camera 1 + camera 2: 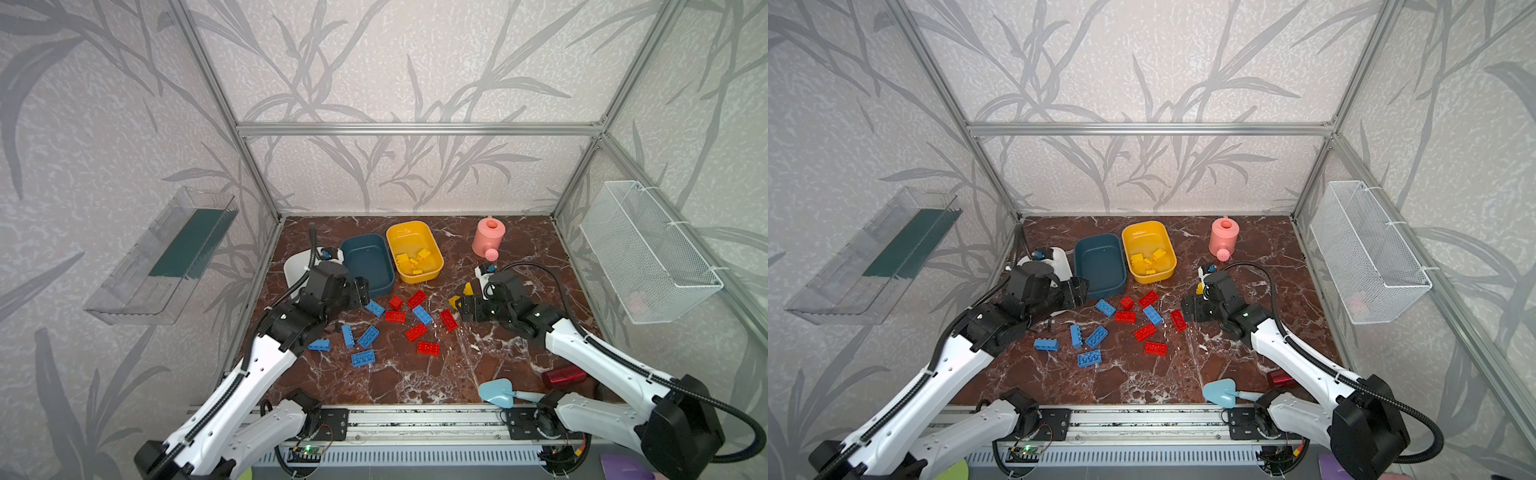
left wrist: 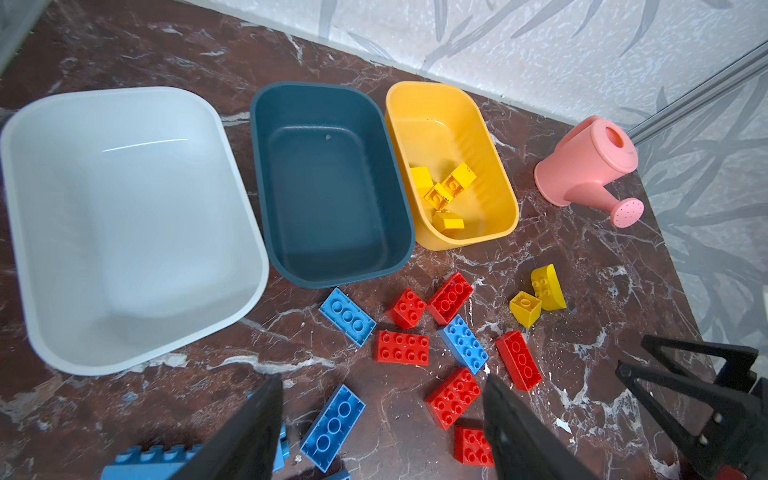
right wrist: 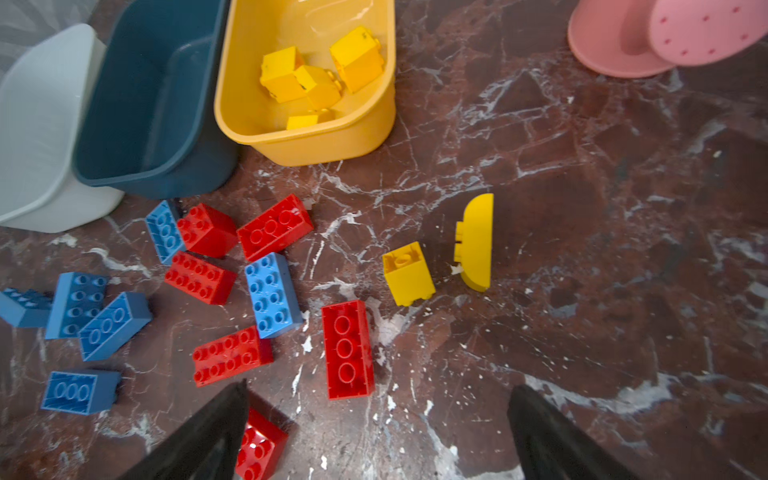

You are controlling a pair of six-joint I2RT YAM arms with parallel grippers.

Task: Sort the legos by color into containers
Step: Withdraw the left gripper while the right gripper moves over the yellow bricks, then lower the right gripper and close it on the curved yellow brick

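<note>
My right gripper needs to reach outward next and lower its fingers on both sides of the narrow width of the rounded yellow piece (image 1: 468,288) (image 3: 476,242) below and outward, because that width fits between them.
Red legos (image 1: 415,331) and blue legos (image 1: 368,336) lie scattered mid-table, in front of the three containers. The white tub (image 2: 124,232) and the teal tub (image 1: 368,259) hold nothing; the yellow tub (image 1: 405,237) holds several yellow legos (image 1: 413,259). Two loose yellow pieces, a square one (image 3: 407,274) and a rounded one (image 3: 478,241), lie apart to the right. My left gripper (image 1: 361,291) hovers open near the teal tub's front corner, nothing between its fingers (image 2: 382,380). My right gripper (image 1: 463,309) is open beside the loose yellow pieces, above bare table (image 3: 379,386).
A pink watering can (image 1: 488,237) stands at the back right. A light blue toy shovel (image 1: 496,392) and a dark red object (image 1: 563,376) lie near the front edge. A wire mesh basket (image 1: 648,249) hangs on the right wall, a clear shelf (image 1: 162,257) on the left.
</note>
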